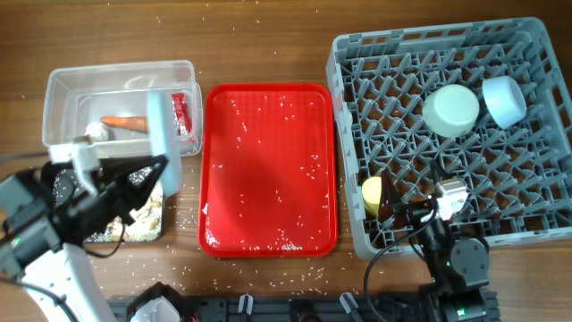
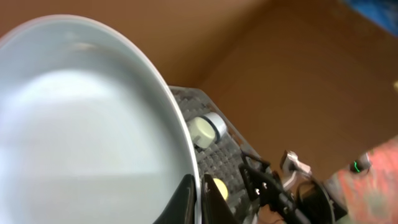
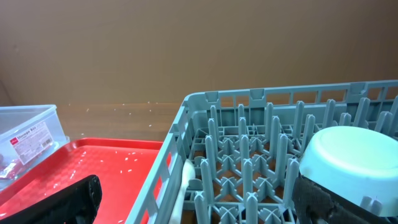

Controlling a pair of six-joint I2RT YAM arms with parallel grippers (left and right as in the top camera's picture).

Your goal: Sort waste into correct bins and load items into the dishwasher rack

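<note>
My left gripper carries the plate right in the overhead view to the rack's empty wires by the red tray next. Then it goes down and releases the plate.
My left gripper is shut on the rim of the light blue plate and holds it on edge above the black tray, which holds rice and brown scraps. In the left wrist view the fingers pinch the plate. The clear tub holds the carrot, the red foil wrapper and the tissue ball. The dishwasher rack holds the pale green bowl, the light blue bowl and the yellow cup. My right gripper is open over the rack's front left corner, above the white spoon.
The flat red serving tray, strewn with rice grains, lies between the bins and the rack. Loose rice is scattered on the wooden table around it. The right arm's base stands at the front edge, by the rack.
</note>
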